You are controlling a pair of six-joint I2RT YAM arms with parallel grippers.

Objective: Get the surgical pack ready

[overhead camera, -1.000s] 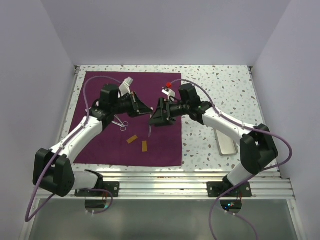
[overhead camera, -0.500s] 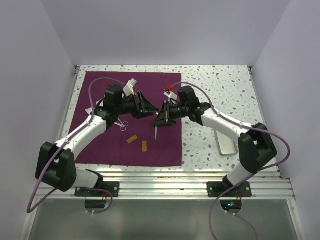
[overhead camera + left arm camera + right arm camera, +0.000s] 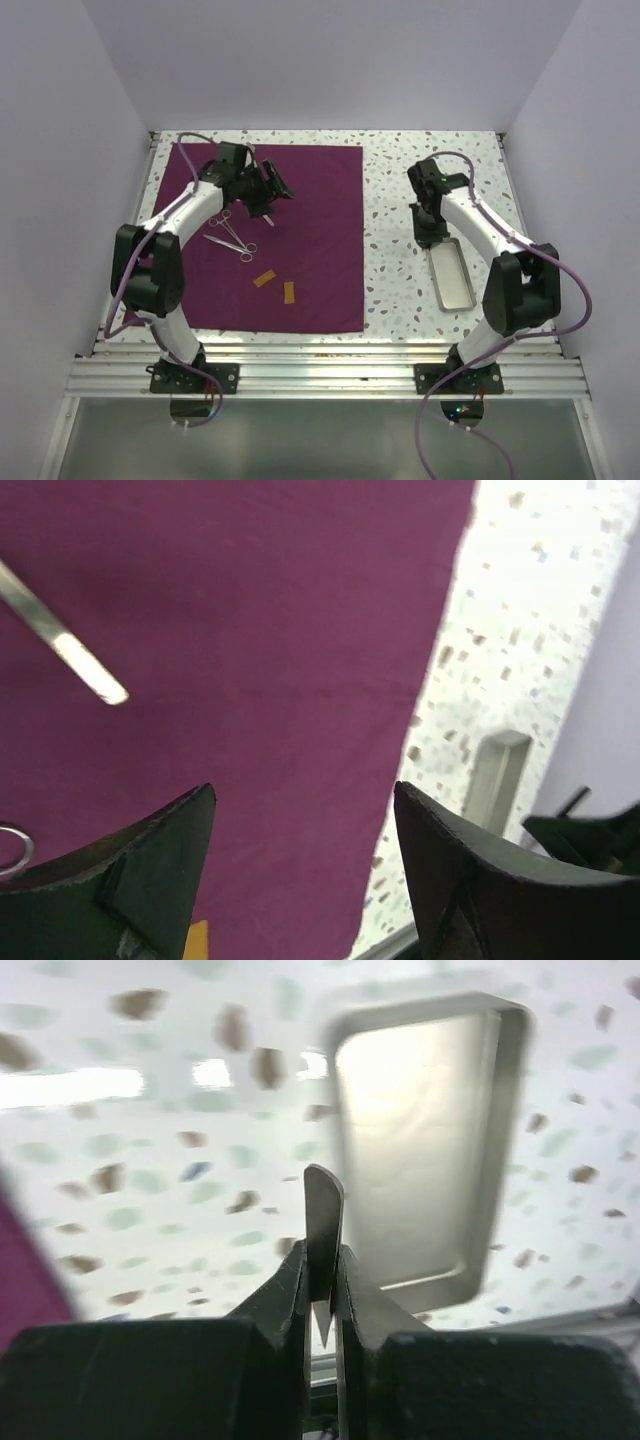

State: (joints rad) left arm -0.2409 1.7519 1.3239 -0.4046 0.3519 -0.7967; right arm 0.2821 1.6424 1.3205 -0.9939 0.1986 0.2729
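I will next move my right gripper back and down to let go of the metal instrument (image 3: 323,1220), because the empty bottom of the silver tray is below and back from my right gripper.
The surgical pack is a plum-purple cloth (image 3: 300,230) lying flat as a large square sheet on the left half of the table; it also fills the left wrist view (image 3: 250,630). My left gripper (image 3: 268,188) hovers over the cloth's back part, open and holding nothing (image 3: 305,795). My right gripper (image 3: 432,232) is off the cloth, at the far end of the small silver tray (image 3: 452,282). It is shut on a thin flat metal instrument (image 3: 323,1220) that sticks out past its fingertips, just left of the tray (image 3: 420,1140).
Metal scissors (image 3: 230,235) lie on the cloth's left part, and two small orange tags (image 3: 265,278) (image 3: 289,292) lie nearer the front. A blurred metal tip (image 3: 60,640) shows on the cloth. The speckled tabletop (image 3: 400,290) separates cloth and tray. Walls close the back and sides.
The grippers met over the cloth's middle. My right one shut on the thin instrument and carried it right to the tray. My left one opened and pulled back to the rear left.
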